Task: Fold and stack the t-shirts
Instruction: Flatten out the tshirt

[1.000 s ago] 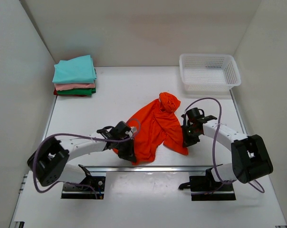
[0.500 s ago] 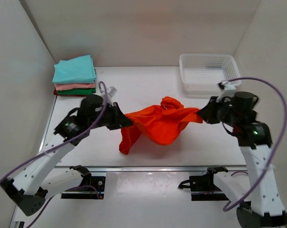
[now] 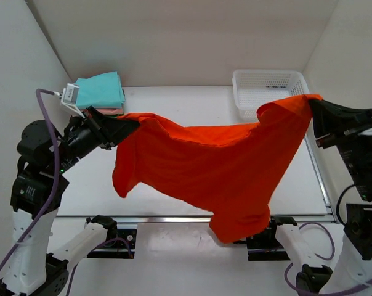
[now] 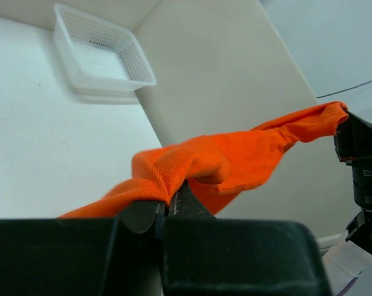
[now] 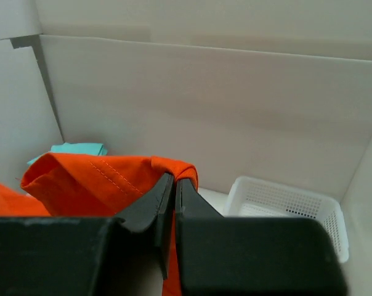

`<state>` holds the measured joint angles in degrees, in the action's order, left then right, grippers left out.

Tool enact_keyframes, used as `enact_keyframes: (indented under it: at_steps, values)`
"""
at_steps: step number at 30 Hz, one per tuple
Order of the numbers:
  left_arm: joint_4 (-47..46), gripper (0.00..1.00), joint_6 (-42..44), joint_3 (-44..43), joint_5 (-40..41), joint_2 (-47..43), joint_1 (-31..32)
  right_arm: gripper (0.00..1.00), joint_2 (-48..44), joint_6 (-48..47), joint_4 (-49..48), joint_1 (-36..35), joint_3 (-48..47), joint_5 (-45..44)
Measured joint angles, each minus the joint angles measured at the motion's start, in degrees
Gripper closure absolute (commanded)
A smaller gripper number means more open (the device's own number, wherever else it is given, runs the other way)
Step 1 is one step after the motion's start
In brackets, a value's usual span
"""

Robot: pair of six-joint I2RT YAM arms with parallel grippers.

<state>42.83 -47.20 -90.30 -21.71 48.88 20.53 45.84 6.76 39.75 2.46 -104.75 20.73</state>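
The tabletop below is bare, short of the folded t-shirts. My left gripper will swing the raised corner outward and down toward it next and let go of it in the air, clear of that stack.
A bright orange-red t-shirt [image 3: 217,163] hangs stretched high above the table between my two grippers. My left gripper [image 3: 125,123] is shut on one top corner of it, seen bunched at the jaws in the left wrist view [image 4: 173,179]. On the right, my right gripper [image 3: 313,105] is shut on the other corner, whose hem [image 5: 112,179] shows in the right wrist view. The shirt's lower part sags toward the near table edge. Folded t-shirts [image 3: 98,94], teal on top, are stacked at the back left.
A white mesh basket [image 3: 269,89] stands at the back right, partly behind the raised shirt, and shows in the left wrist view [image 4: 100,55] and the right wrist view [image 5: 284,203]. White walls enclose the table on three sides.
Both arms have risen and spread wide apart. The orange-red shirt went from a crumpled heap on the table to hanging stretched in the air between the grippers.
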Motion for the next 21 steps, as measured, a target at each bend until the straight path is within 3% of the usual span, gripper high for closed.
enact_keyframes:
  at_steps: [7,11,12,14,15,17,20,21]
  values:
    - [-2.10,1.00,0.50,8.57,4.74,2.69,-5.18,1.00,5.16,4.22,-16.09,-0.98,15.87,3.82]
    - [-3.91,1.00,3.28,13.73,13.31,7.98,-12.76,1.00,20.81,4.55,-23.45,-9.22,19.69,2.51]
    - [-5.25,0.98,4.24,15.76,15.32,10.01,-14.71,0.96,25.73,4.59,-24.98,-11.02,19.08,2.16]
    - [-8.76,0.57,5.95,19.82,16.96,16.15,-18.53,0.52,38.69,6.29,-27.85,-14.27,16.09,1.99]
    - [-11.17,0.44,6.38,21.86,16.83,20.09,-20.61,0.45,45.53,7.28,-27.74,-15.37,13.73,2.32]
    - [-14.93,0.46,5.77,25.00,15.56,28.24,-24.15,0.34,57.33,7.69,-25.46,-16.35,6.51,1.05]
    - [-17.66,0.31,4.76,27.89,13.77,37.94,-27.76,0.32,70.34,7.63,-19.32,-16.59,-4.79,-2.62]
    - [-17.11,0.30,4.92,28.09,13.68,38.82,-27.89,0.32,71.12,7.61,-17.92,-16.50,-5.25,-3.78]
